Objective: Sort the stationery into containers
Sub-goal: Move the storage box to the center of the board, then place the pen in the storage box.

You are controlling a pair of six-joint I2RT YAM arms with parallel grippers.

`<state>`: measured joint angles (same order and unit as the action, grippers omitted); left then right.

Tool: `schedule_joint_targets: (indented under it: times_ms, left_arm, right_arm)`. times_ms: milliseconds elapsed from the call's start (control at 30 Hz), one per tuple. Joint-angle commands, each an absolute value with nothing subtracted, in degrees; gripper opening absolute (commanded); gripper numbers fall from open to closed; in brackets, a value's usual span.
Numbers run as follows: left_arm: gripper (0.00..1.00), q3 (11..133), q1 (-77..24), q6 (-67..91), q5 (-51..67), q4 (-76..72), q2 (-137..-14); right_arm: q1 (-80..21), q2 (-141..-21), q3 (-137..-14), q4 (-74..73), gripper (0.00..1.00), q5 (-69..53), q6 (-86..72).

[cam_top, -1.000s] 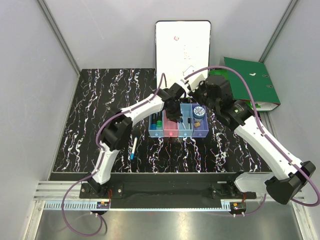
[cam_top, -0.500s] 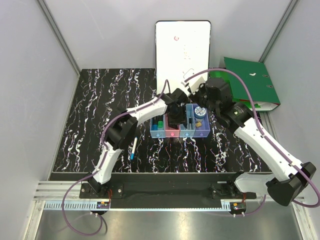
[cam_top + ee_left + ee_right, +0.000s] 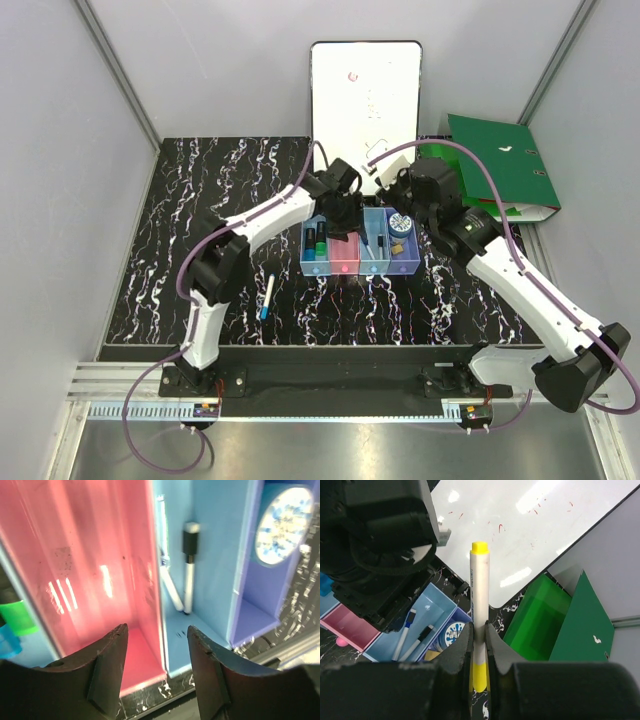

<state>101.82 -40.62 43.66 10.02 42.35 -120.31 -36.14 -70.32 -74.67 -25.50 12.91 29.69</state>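
I will next take the pen in my right gripper over to the empty pink bin point(image 3: 343, 253) point(image 3: 353, 626), below and to the left in the top view, then lower it and let go.
The containers point(image 3: 357, 268) are four joined bins: light blue, pink, light blue, purple. A green-black marker point(image 3: 317, 240) lies in the first bin. Two slim white pens point(image 3: 188, 567), one blue-ended and one black-ended, lie in the third. The blue tape roll point(image 3: 399, 222) and tan block point(image 3: 397, 246) are in the purple bin. My left gripper point(image 3: 157, 645) is open and empty above the pink bin point(image 3: 100, 580). My right gripper point(image 3: 479, 632) is shut on a white pen with yellow ends point(image 3: 480, 590), held just beyond the bins' far edge. Another blue-ended pen point(image 3: 266, 297) lies on the table.
A large white board point(image 3: 365, 95) stands behind the bins and a green binder point(image 3: 505, 165) lies at the back right. In the top view my left gripper point(image 3: 338, 212) and right gripper point(image 3: 390, 180) are close together over the bins' far side.
My left gripper has risen a little and opened, staying over the middle bins. My right gripper has stayed shut on the yellow-ended pen.
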Motion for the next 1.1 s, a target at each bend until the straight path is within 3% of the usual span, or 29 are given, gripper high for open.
schedule_joint_targets:
  times_ms: [0,100,233,267,333,733,1067]
  left_arm:
    - [0.56,101.52,-39.64,40.35,10.28,41.04,-113.04]
    - [0.59,100.81,-38.85,38.85,10.98,41.04,-110.23]
    - [0.7,99.85,-37.09,36.48,12.65,40.96,-106.18]
    - [0.83,99.32,-36.05,35.6,12.66,41.04,-105.39]
    - [0.98,98.7,-34.99,34.72,12.57,41.04,-102.75]
    - [0.99,90.28,-22.86,21.29,5.37,41.75,-88.69]
    - [0.99,77.62,-21.97,6.51,-2.81,40.34,-81.39]
  right_arm:
    - [-36.56,-68.82,-73.65,-22.15,0.0,14.94,29.88]
    - [-36.65,-69.17,-73.83,-21.8,0.0,15.73,29.79]
    - [-36.65,-69.61,-74.0,-21.45,0.0,16.26,29.27]
    - [-36.56,-70.04,-73.92,-21.27,0.0,16.35,29.09]
    - [-36.56,-70.31,-74.09,-21.01,0.0,16.35,28.39]
    - [-36.56,-79.35,-76.28,-23.55,0.0,13.28,12.85]
    - [-36.65,-94.91,-83.13,-26.36,0.0,3.27,-1.39]
